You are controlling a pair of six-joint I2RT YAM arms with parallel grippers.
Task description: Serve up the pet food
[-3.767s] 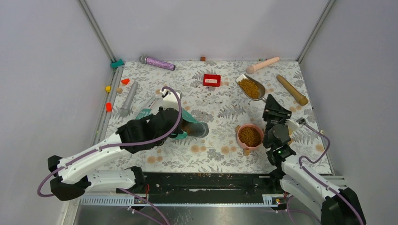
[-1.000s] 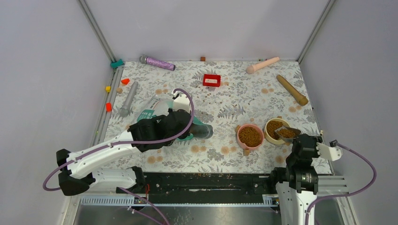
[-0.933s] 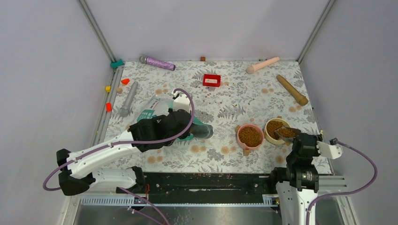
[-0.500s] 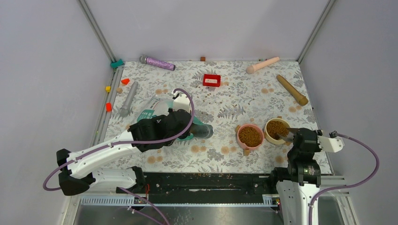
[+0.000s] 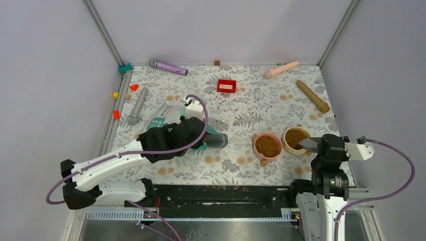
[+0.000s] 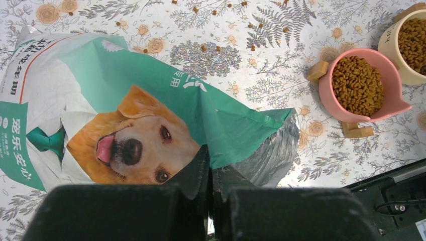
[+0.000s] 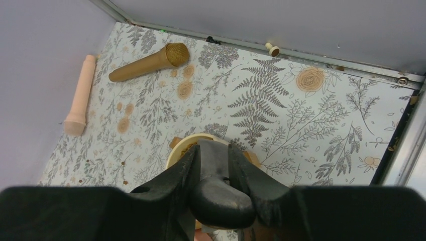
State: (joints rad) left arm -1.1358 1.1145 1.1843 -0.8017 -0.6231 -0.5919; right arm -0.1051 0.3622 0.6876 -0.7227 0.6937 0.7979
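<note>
The right gripper swings across and down, left in the top view, next and releases the scoop on the bare mat by the bag [image 5: 234, 149], with the bowls full.
Brown kibble fills the pink bowl [image 5: 267, 146] and the yellow bowl [image 5: 295, 138], side by side on the mat; both also show in the left wrist view, pink [image 6: 388, 108] and yellow [image 6: 391, 47]. My right gripper [image 5: 315, 146] is shut on the grey metal scoop [image 7: 213, 155], tipped over the yellow bowl [image 7: 182, 152]. My left gripper [image 6: 211, 173] is shut on the edge of the teal-and-white dog-face foil bag [image 6: 125, 120], which lies open on the mat [image 5: 166, 119].
A red box [image 5: 226, 86], a purple microphone [image 5: 168, 67], a grey tube [image 5: 137, 105], a pink microphone [image 5: 281, 70], a tan microphone [image 5: 312, 96] and small coloured blocks [image 5: 116, 114] lie around the mat. Loose kibble [image 6: 213, 10] is scattered mid-mat.
My right arm carried the filled scoop from the far mat to the yellow bowl, which has appeared beside the pink one, and tipped kibble into it. The left arm and bag shifted slightly right.
</note>
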